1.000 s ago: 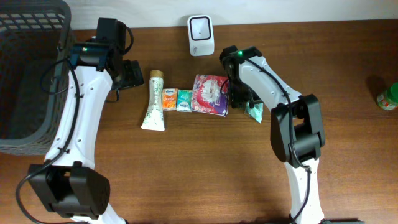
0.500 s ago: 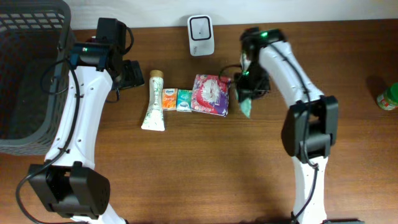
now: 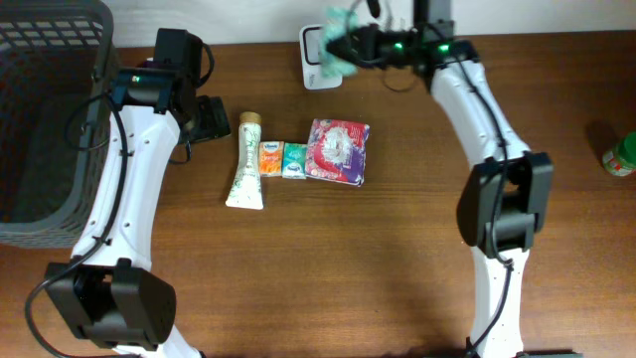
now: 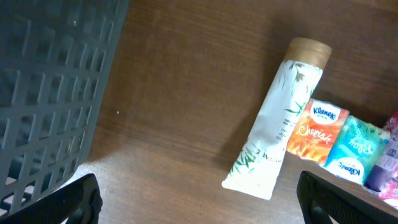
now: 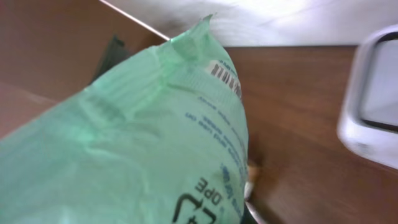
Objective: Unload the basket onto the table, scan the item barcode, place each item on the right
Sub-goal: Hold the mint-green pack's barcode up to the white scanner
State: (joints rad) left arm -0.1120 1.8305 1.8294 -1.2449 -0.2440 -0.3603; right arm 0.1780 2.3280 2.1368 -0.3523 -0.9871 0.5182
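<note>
The pale green packet should go down beside the green bottle, where empty table leaves room. My right gripper will next move over the white scanner and then lower the packet there.
My right gripper [image 3: 360, 45] is shut on a pale green packet [image 3: 338, 38] and holds it in the air just in front of the white scanner [image 3: 313, 60] at the table's back edge. In the right wrist view the green packet [image 5: 143, 143] fills about the left half of the frame and hides my fingers; its barcode [image 5: 225, 78] shows near the top seam, and the scanner [image 5: 373, 112] is at the right edge. My left gripper [image 3: 214, 117] stands open over bare table [image 4: 186, 93], with nothing between its fingers [image 4: 81, 199].
A white tube [image 3: 245, 164], an orange tissue pack [image 3: 269, 159], a teal pack [image 3: 295, 160] and a floral pack [image 3: 338, 151] lie in a row mid-table. A dark basket [image 3: 45, 119] stands at the left. A green bottle [image 3: 621, 154] is at the far right.
My right gripper closed on the green packet beside the floral pack, lifted it and swung it back and left to the scanner. The left arm has not moved.
</note>
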